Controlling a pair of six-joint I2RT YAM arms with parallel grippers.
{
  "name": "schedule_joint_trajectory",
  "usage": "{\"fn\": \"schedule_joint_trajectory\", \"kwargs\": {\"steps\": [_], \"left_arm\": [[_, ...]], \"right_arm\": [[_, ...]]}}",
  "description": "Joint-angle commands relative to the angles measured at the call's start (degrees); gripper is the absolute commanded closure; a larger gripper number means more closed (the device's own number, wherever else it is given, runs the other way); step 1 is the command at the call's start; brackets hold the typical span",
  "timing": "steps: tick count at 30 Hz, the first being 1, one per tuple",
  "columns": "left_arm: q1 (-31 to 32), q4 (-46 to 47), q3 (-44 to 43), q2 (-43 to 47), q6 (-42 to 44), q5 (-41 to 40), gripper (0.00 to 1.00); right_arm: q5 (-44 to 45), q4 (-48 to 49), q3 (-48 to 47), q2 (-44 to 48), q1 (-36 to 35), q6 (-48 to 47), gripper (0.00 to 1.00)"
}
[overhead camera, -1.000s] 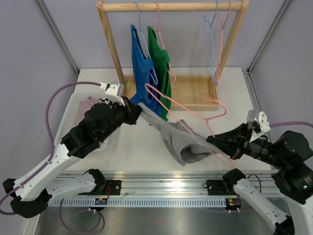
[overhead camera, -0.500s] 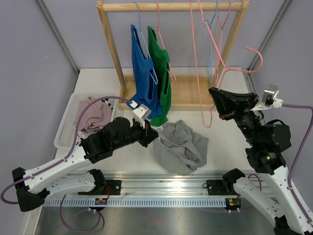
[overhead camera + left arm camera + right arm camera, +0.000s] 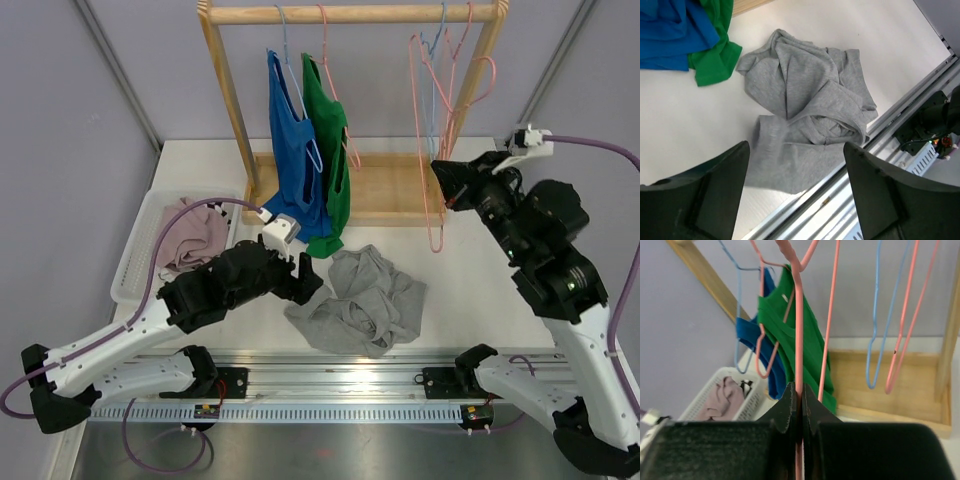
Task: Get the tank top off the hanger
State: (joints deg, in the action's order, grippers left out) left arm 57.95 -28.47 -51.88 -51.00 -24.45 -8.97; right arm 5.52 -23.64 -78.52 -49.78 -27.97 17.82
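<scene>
I will next move the bare pink hanger [image 3: 416, 110] outward with my right gripper, beside the rack's other hangers, and open the gripper.
The grey tank top [image 3: 358, 305] lies crumpled on the white table, free of any hanger; in the left wrist view the tank top [image 3: 807, 117] fills the middle. My left gripper [image 3: 308, 284] hovers at its left edge, open, with nothing between the fingers [image 3: 715, 195]. My right gripper [image 3: 445, 186] is raised by the rack's right side, shut on the wire of a bare pink hanger [image 3: 416, 110]. The right wrist view shows that hanger [image 3: 799, 330] pinched upright between my right gripper [image 3: 800, 396] jaws.
A wooden rack [image 3: 350, 14] at the back carries a blue tank top [image 3: 290, 150] and a green one [image 3: 330, 140] on hangers, plus bare blue and pink hangers on the right. A white basket [image 3: 135, 255] with a pink garment sits left. The metal rail [image 3: 920, 130] runs along the near edge.
My left gripper has opened and let go of the grey tank top, which dropped in a heap. The right arm carried the bare pink hanger from the table up to the rack.
</scene>
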Motion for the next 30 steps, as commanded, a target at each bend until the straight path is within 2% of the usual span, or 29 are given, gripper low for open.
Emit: {"fn": "schedule_joint_trajectory", "kwargs": {"steps": [1, 3, 7, 11, 18, 21, 30], "left_arm": [[0.1, -2.1, -4.3, 2.0, -0.2, -2.4, 0.16], [0.1, -2.6, -4.5, 3.0, -0.3, -3.0, 0.10], [0.1, -4.6, -4.4, 5.5, -0.2, -3.5, 0.04], [0.1, -6.9, -4.7, 6.8, -0.2, -4.2, 0.01], [0.2, -10.1, -5.7, 8.5, -0.7, -6.1, 0.01], [0.3, -10.8, -6.6, 8.2, -0.5, -6.8, 0.01], [0.4, -8.6, -6.2, 5.7, 0.4, -6.6, 0.01]], "right_arm": [[4.4, -8.6, -9.8, -7.6, 0.0, -2.8, 1.00], [4.6, -9.6, -13.8, -13.2, -0.1, -3.3, 1.00], [6.5, -14.1, -28.1, -23.4, 0.3, -5.3, 1.00], [4.2, -19.9, -41.9, -36.0, 3.9, -4.7, 1.00], [2.8, -28.0, -62.2, -50.0, 9.2, -5.2, 1.00], [2.0, -32.2, -65.2, -53.2, 11.6, -4.6, 1.00], [2.9, -30.8, -58.6, -49.8, 14.6, -5.9, 1.00]]}}
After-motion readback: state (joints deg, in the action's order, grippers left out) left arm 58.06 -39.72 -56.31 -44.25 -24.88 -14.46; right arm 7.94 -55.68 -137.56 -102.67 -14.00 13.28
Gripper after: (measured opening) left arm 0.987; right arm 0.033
